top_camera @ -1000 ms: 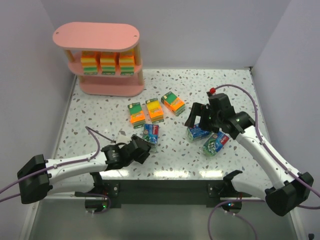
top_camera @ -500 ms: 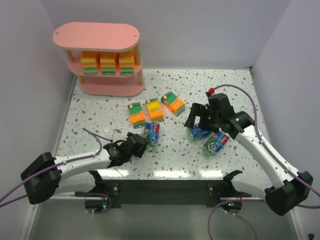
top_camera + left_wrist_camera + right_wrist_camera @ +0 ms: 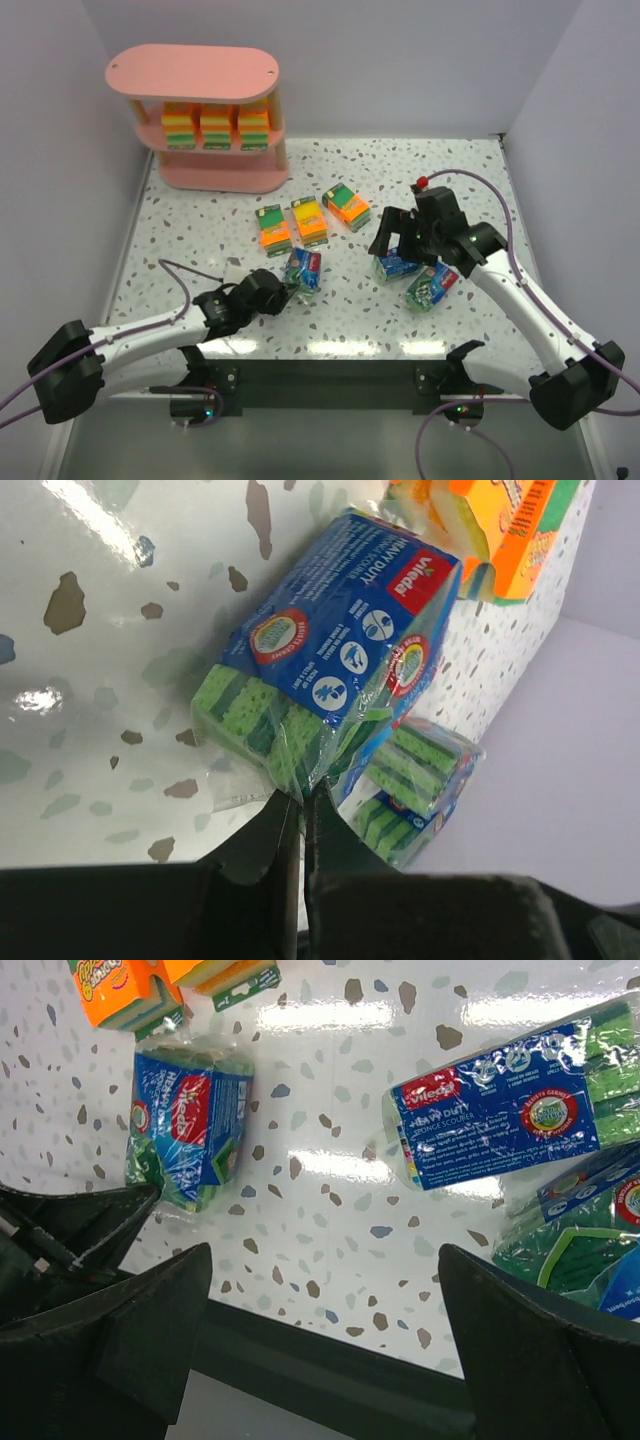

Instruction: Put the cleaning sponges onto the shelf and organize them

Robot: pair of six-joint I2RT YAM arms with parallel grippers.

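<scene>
My left gripper is at the pack and needs to lift it. It should then carry the pack outward to the bare bottom board's end [image 3: 262,178] by the orange row and let go there.
My left gripper [image 3: 284,290] [image 3: 300,802] is shut on the crimped wrapper end of a blue-green sponge pack [image 3: 302,270] [image 3: 330,670], held tilted just off the table. Two more blue-green packs [image 3: 395,265] [image 3: 432,287] lie to the right, under my right gripper [image 3: 402,238] [image 3: 325,1260], which hovers open with nothing between its fingers. Three orange packs [image 3: 272,229] [image 3: 309,219] [image 3: 347,206] sit in a row mid-table. The pink shelf [image 3: 192,70] stands at the back left with three orange packs [image 3: 215,127] on its middle tier.
White side walls close in the speckled table [image 3: 200,230] on the left and right. The shelf's bottom board [image 3: 222,180] shows bare pink. In the right wrist view the left gripper's dark fingers [image 3: 75,1225] sit beside the held pack [image 3: 190,1125].
My left gripper has reached forward to the blue-green pack and shut on its wrapper end; the pack has nudged slightly. The right arm has stayed still and open.
</scene>
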